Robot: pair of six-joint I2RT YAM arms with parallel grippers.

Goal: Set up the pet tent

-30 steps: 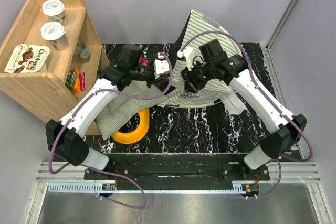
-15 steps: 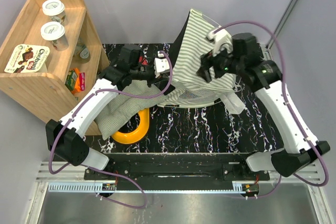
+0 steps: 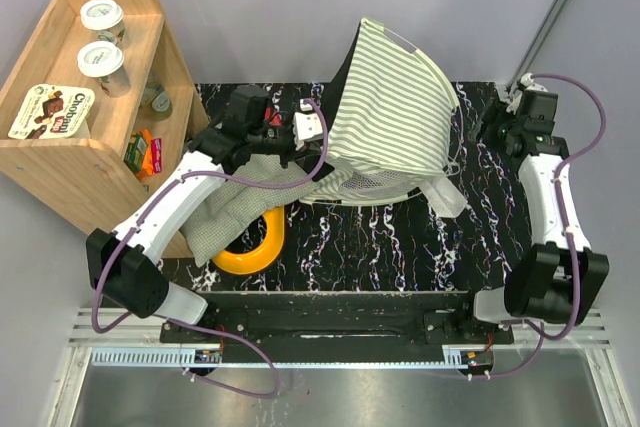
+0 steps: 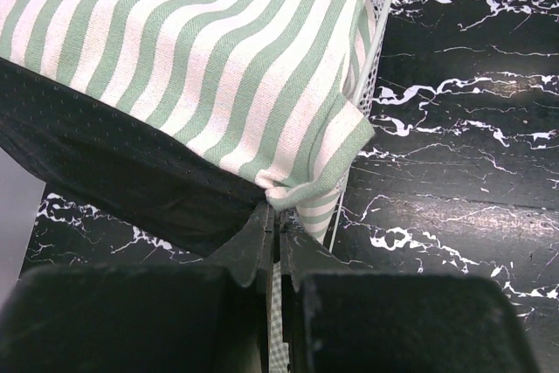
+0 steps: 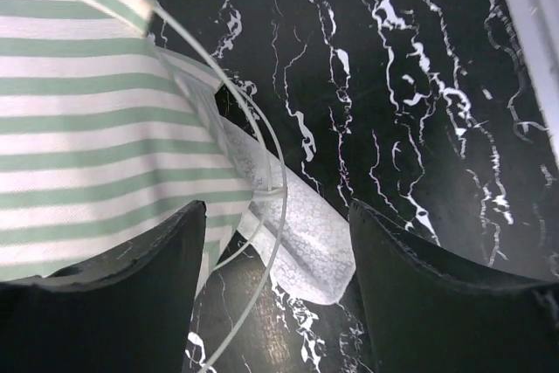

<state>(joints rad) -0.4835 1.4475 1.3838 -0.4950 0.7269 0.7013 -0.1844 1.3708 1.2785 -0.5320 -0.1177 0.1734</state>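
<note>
The tent's thin pole bows out clear of the fabric, so my right gripper should go down and left in the top view around it next.
The pet tent (image 3: 390, 107), green-and-white striped fabric, stands raised in a cone at the middle back of the black marbled table (image 3: 400, 237). My left gripper (image 3: 318, 152) is shut on its lower left corner. In the left wrist view the pinched corner sits at the tips of the left gripper (image 4: 278, 209), with the striped tent (image 4: 201, 50) spreading above. My right gripper (image 3: 492, 130) hangs apart from the tent at the right edge. In the right wrist view the right gripper (image 5: 275, 242) is open facing the tent's white flap (image 5: 306, 233) and a thin white frame wire (image 5: 266, 172).
A checked cushion (image 3: 235, 202) and a yellow ring (image 3: 255, 247) lie under my left arm. A wooden shelf (image 3: 80, 147) with cups and snack boxes stands at the far left. The tent's mesh window (image 3: 370, 185) lies flat at its front.
My right gripper has opened, left the tent's top and swung away to the table's right edge. The tent now stands uncovered. My left gripper has not moved.
</note>
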